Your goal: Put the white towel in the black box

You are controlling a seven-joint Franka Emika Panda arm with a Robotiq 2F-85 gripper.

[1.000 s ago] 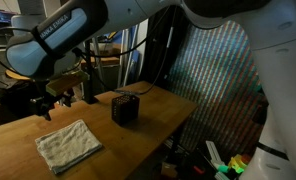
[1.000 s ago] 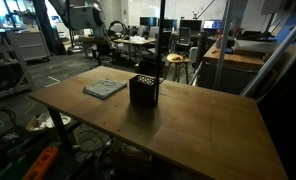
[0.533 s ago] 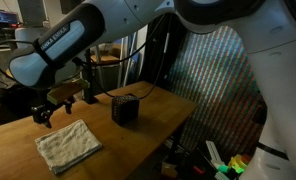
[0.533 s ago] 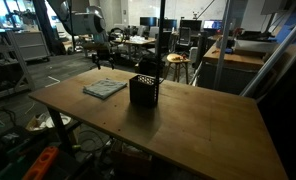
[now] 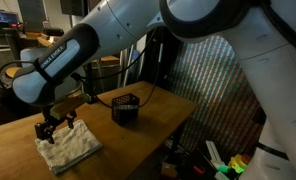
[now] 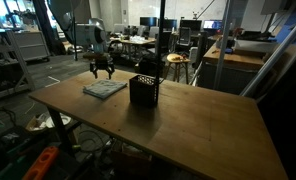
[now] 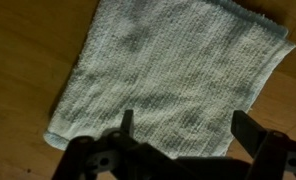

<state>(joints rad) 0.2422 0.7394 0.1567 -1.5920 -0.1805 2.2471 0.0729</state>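
My gripper goes down next onto the cloth (image 5: 63,142) (image 7: 182,122) between its open fingers, which are still above the white towel, and then closes.
The white towel (image 5: 70,146) lies flat and folded on the wooden table (image 5: 138,135); it also shows in an exterior view (image 6: 104,89) and fills the wrist view (image 7: 168,75). The black box (image 5: 125,108) stands upright to the towel's side, also seen in an exterior view (image 6: 143,91). My gripper (image 5: 54,127) is open and hovers just above the towel; it shows in an exterior view (image 6: 102,71) too. In the wrist view its two fingers (image 7: 183,128) straddle the towel's near part, apart from the cloth.
The table's edges fall off to a cluttered floor with cables and coloured items (image 5: 223,165). A vertical pole (image 6: 161,40) stands behind the box. Desks and chairs (image 6: 138,42) fill the background.
The arm has come down toward the towel; the gripper now hangs directly above it, where before it was higher and further back. Towel and box have not moved.
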